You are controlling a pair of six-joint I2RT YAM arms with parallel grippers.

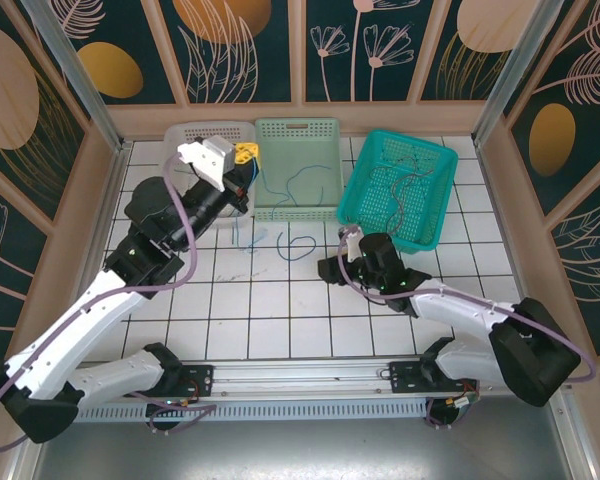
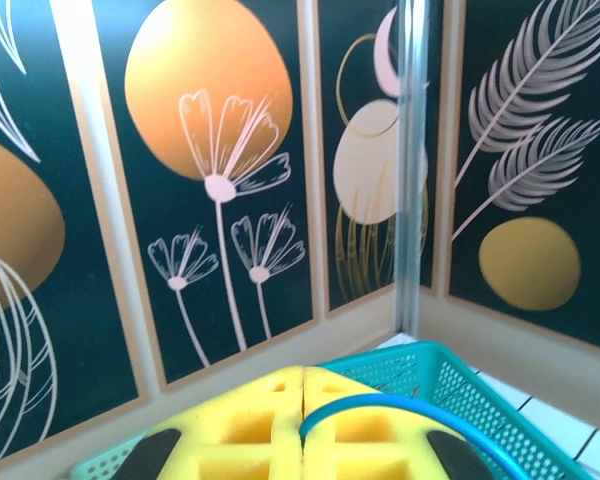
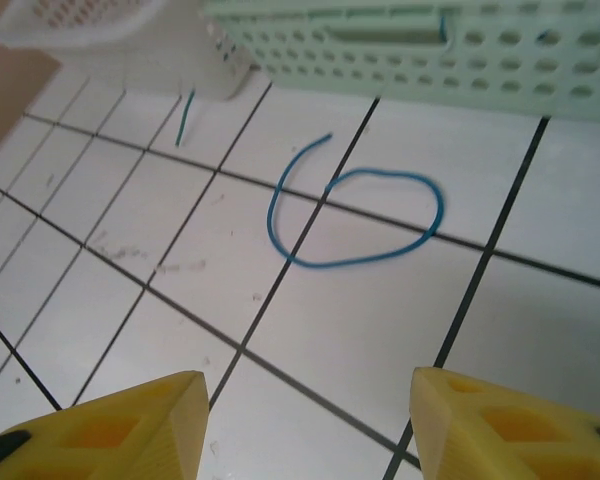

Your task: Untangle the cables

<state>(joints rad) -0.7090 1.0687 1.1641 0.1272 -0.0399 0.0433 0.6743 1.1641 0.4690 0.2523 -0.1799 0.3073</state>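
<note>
My left gripper is still hovering at the basket's end, so next it should bring the blue cable outward and down over the light green basket's far part (image 1: 299,150) and let it go.
My left gripper (image 1: 246,154) is raised over the left end of the light green basket (image 1: 298,128). Its yellow fingers are shut on a blue cable (image 2: 410,405) that curves away to the right from my left gripper (image 2: 302,375). In the top view this blue cable (image 1: 263,186) hangs down toward the basket and table. A second blue cable (image 3: 355,220) lies in a loop on the white tiles. My right gripper (image 3: 305,385) is low over the tiles just short of it, open, with nothing between its fingers. From above, my right gripper (image 1: 325,268) points left at the loop (image 1: 295,243).
A teal basket (image 1: 425,158) at the back right holds several thin dark and reddish cables (image 1: 408,185). A white basket (image 1: 212,131) stands behind the left gripper. A short green wire (image 3: 184,118) lies by the white basket (image 3: 100,30). Decorated walls close the back and sides.
</note>
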